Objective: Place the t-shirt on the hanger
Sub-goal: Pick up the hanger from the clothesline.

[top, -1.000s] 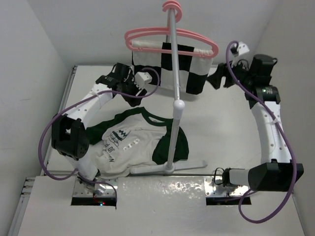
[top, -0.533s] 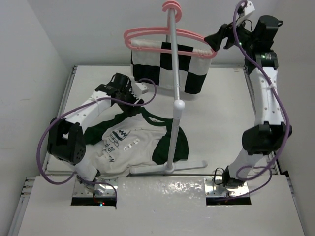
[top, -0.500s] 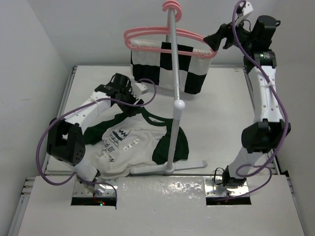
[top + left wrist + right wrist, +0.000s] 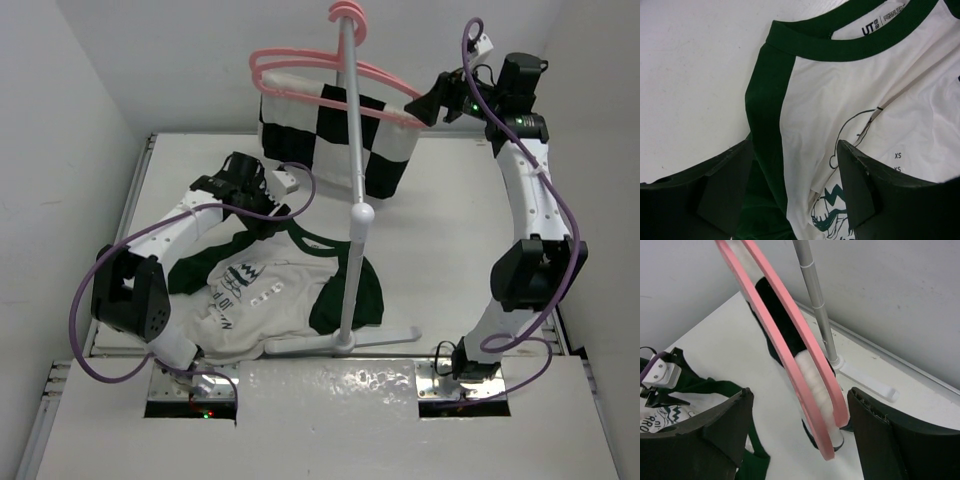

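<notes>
The right gripper shifts back to the near hanger's end [image 4: 413, 121] [image 4: 818, 431] next, slips one finger between the hangers and closes, since the fingers straddle both.
The t-shirt [image 4: 265, 290], cream with dark green sleeves and collar, lies flat on the table. My left gripper [image 4: 265, 208] is open just above its collar and left shoulder; in the left wrist view [image 4: 794, 142] the jaws straddle the green shoulder seam of the shirt [image 4: 840, 85]. Two pink hangers [image 4: 300, 60] hang together on the stand's hook. My right gripper [image 4: 420, 108] is open at their right end. In the right wrist view [image 4: 800, 391] both hanger ends [image 4: 790, 355] sit between the jaws, the right jaw pushing against them. I cannot tell which hanger is bare.
A black-and-white checkered cloth [image 4: 330, 130] hangs from the hanger pair, bunched between them in the right wrist view [image 4: 775, 305]. The stand's grey pole [image 4: 352, 150] rises from a base [image 4: 340, 345] at the shirt's near edge. White walls close in on both sides.
My right arm has moved mostly level, and slightly up, to the hangers' right end. The hangers and cloth have swung a little to the left. My left gripper has moved nearer, onto the shirt's collar.
</notes>
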